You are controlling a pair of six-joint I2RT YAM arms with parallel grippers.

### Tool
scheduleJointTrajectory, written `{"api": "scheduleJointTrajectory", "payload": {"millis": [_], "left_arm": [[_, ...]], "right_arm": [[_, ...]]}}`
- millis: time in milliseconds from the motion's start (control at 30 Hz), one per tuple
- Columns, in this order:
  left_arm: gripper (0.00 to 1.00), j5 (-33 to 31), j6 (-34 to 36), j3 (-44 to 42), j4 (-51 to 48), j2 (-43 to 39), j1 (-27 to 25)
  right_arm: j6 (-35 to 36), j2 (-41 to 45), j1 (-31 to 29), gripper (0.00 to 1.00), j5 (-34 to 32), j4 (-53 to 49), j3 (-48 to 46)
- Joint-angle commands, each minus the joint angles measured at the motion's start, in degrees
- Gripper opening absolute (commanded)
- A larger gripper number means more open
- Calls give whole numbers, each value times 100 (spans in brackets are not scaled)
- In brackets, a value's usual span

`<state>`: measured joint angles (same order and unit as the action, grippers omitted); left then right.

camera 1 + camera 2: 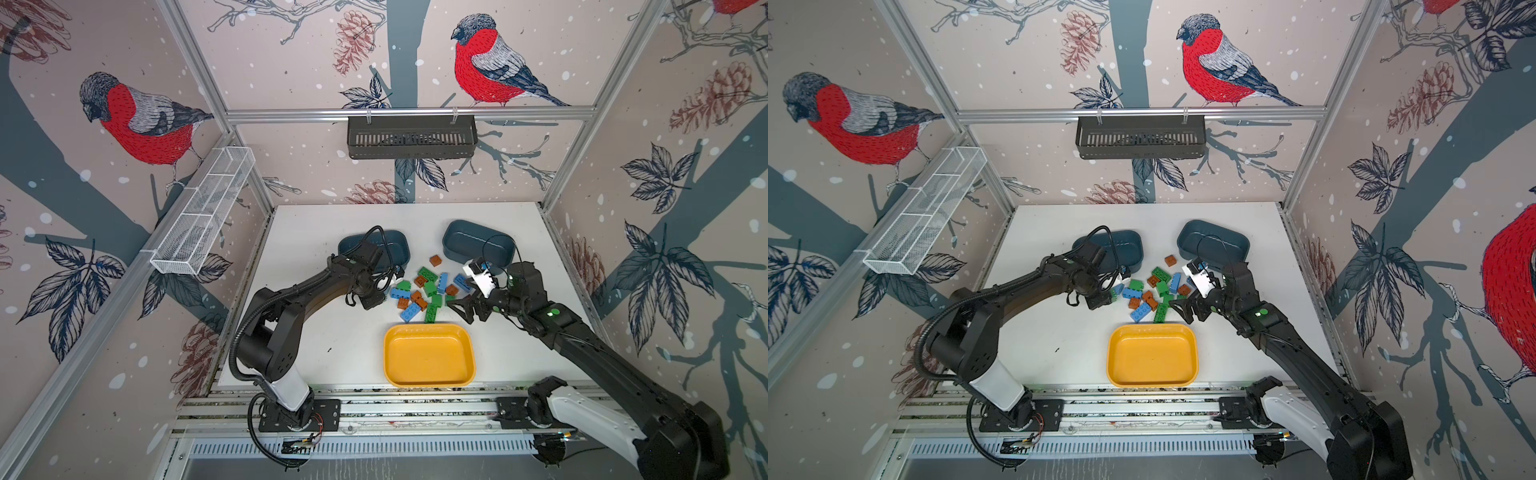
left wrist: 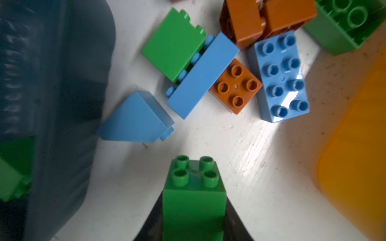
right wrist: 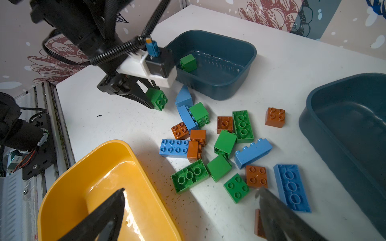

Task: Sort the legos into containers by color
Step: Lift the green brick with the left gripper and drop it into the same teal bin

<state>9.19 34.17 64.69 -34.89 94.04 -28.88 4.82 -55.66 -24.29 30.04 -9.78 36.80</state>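
The tub stands outward of the gripper, so the robot's left gripper will next lift outward over the tub end with the green brick [image 1: 351, 244] [image 2: 17, 168] and let go of the square one.
Green, light blue and brown legos [image 1: 428, 291] lie in a loose pile mid-table, between two dark teal tubs and a yellow tray. My left gripper [image 2: 194, 196] is shut on a square green brick [image 3: 157, 98], low over the table beside the left tub [image 1: 399, 245], at the pile's left edge. That tub holds one green brick [image 3: 188, 62]. The right tub [image 1: 478, 241] looks empty. The yellow tray [image 1: 428, 357] holds nothing. My right gripper [image 3: 191, 191] is open and empty, between the tray's corner and the pile's near right bricks.
A black slotted basket [image 1: 411, 137] hangs on the back wall. A white wire mesh rack [image 1: 203, 212] hangs on the left wall. The arms' mounting rail [image 1: 374, 411] runs along the table's front edge.
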Motion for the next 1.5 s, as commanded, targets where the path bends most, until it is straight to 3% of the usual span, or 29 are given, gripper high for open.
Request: {"api": "scheduleJointTrajectory", "payload": {"millis": [0,200,433,633,1033,1267,1467], "left_arm": [[29,37,-590,374,-306,-256,136],[28,-444,-1806,1124,-48,-189,616],[28,-1824,-3125,1428,403,441,748],[29,-2456,-4027,1784,341,1127,1006],[31,-2970,-4343,2329,581,2101,1130],[53,-2932,-4423,2744,169,2308,1131],[59,-2665,-4474,2798,-210,1969,1119]], "right_arm": [[73,-40,4,99,131,176,78],[72,-162,4,99,211,244,152],[46,-150,7,99,134,262,161],[36,-104,19,99,21,218,153],[27,-115,20,99,-29,265,104],[89,-138,24,99,-32,210,144],[97,-191,32,99,-17,231,159]]}}
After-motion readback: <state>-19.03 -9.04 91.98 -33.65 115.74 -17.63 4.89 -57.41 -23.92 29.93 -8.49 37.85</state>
